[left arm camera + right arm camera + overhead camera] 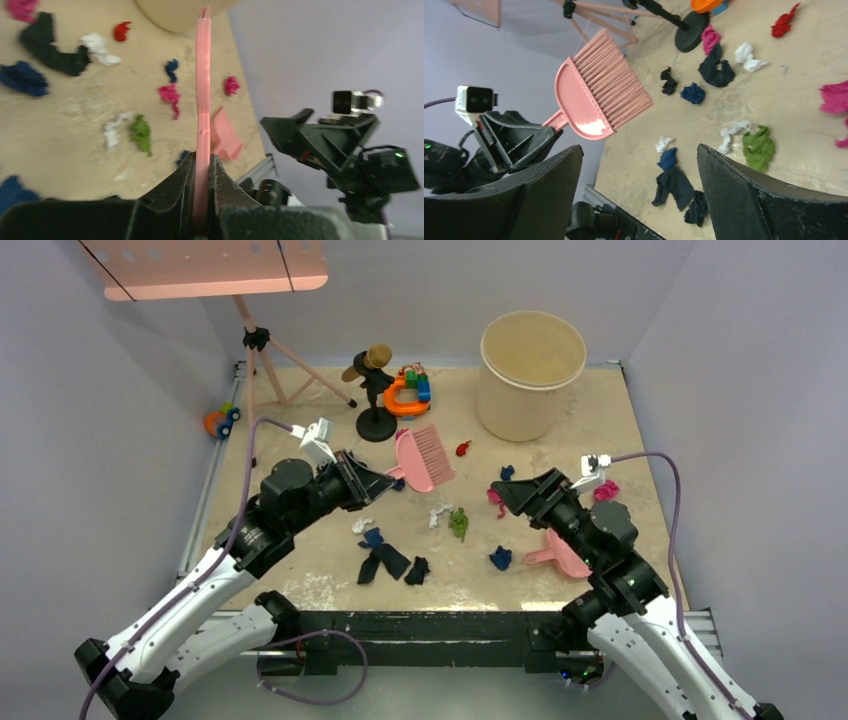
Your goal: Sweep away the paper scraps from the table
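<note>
The robot's right gripper should next move down and back over the handle of the pink dustpan [530, 558], because the left gripper already holds the brush [425, 455] for sweeping.
Paper scraps lie scattered over the beige table [300, 570]: a green one [459, 523], dark navy ones [385, 560], a blue one [500, 558], a red one [463, 448] and pink ones [605, 490]. My left gripper [385, 480] is shut on the handle of a pink brush [425, 455], held in the air with its bristles pointing away. In the left wrist view the jaws [202, 165] pinch the handle [203, 90]. My right gripper [503, 496] hangs open and empty above the scraps, its fingers [734, 195] wide apart over navy scraps [674, 185].
A pink dustpan [560, 555] lies on the table under my right arm. At the back stand a white bucket [530, 375], a black stand [375, 390], toy blocks with an orange ring [408, 390] and a tripod [265, 350].
</note>
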Motion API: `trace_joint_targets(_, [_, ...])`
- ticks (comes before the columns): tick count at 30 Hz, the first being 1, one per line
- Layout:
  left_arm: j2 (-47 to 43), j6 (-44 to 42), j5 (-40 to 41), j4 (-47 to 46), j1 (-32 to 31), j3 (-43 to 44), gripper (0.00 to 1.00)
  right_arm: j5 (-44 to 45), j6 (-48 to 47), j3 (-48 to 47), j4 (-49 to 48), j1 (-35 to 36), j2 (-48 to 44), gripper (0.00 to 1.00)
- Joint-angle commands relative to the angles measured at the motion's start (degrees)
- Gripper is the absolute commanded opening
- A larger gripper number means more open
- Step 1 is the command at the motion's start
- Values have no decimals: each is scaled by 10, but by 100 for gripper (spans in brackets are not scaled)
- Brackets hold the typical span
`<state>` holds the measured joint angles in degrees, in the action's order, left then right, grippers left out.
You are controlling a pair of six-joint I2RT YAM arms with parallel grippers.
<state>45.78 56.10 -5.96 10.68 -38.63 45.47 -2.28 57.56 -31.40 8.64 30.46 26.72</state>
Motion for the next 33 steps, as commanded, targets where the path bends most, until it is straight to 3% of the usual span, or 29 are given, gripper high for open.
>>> trace_joint_targets(1, [-11, -88, 157, 236, 4, 60, 0, 56, -58, -41, 89, 0, -17, 88])
trace_joint_targets(5, [-26, -156, 188, 255, 6, 65, 0, 92, -94, -73, 145, 0, -10, 87])
trace_joint_targets(11, [-47, -163, 314, 322, 6, 83, 0, 152, -106, -140, 273, 0, 51, 85])
trace_joint_targets(18, [-71, -173, 386, 345, 6, 72, 0, 252, 64, -185, 501, 0, 143, 85])
trace_joint_targets(24, [-71, -166, 375, 352, 6, 56, 0, 237, 153, -126, 539, 0, 164, 82])
trace_joint_targets(33, [-76, -167, 303, 350, 5, 48, 0, 222, 278, -23, 540, 0, 93, 78])
